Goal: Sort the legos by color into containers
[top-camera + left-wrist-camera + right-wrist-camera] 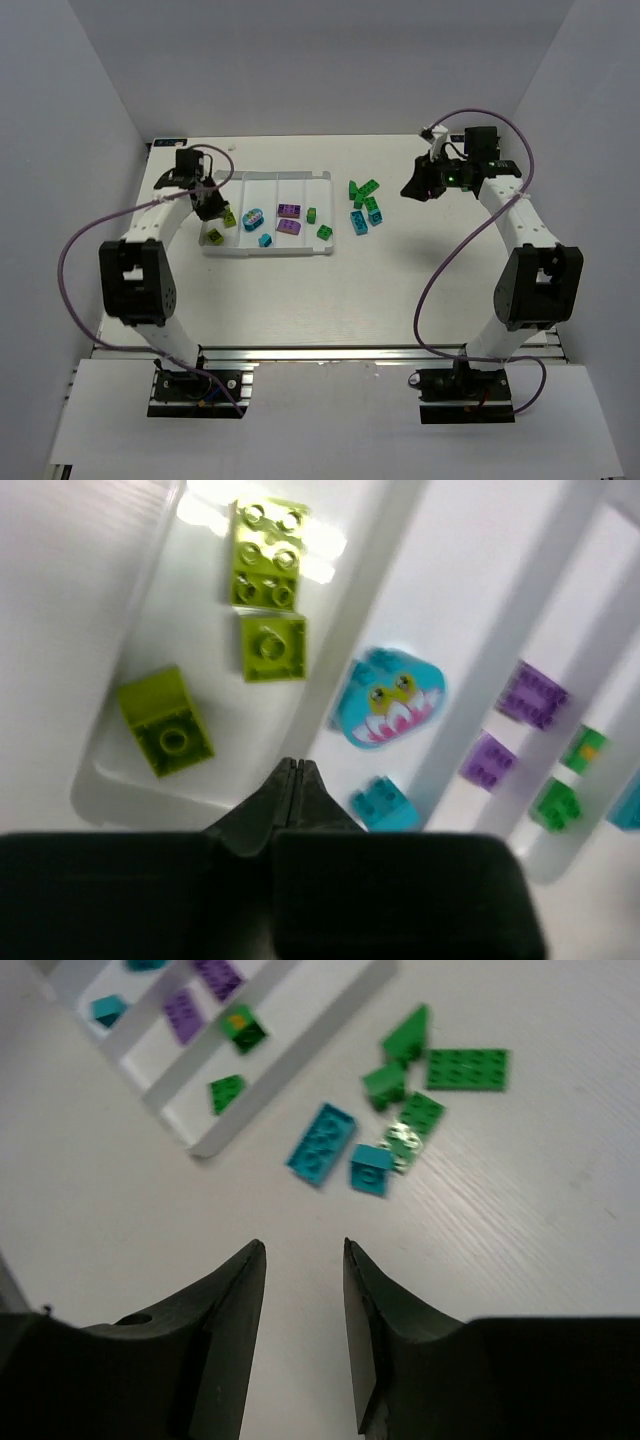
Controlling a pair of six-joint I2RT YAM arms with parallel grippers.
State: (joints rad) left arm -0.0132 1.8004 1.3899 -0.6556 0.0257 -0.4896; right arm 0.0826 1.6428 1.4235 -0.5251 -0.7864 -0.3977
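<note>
I will next move my right gripper to the right in the top view. Then I will lower it to a lone green lego apart from the pile.
The white tray (300, 178) has four long compartments. Its left one holds yellow-green legos (268, 558), the second teal ones (388, 696), the third purple ones (532, 694), the right one green ones (324, 231). A loose pile of green legos (366, 192) and teal legos (359, 221) lies on the table right of the tray, also in the right wrist view (322, 1142). My left gripper (293, 765) is shut and empty above the tray's left end. My right gripper (303, 1248) is open and empty, above the table right of the pile.
White walls close in the table on the left, right and back. Purple cables loop beside both arms. Bare table surface (450, 280) lies in front of the tray and the pile.
</note>
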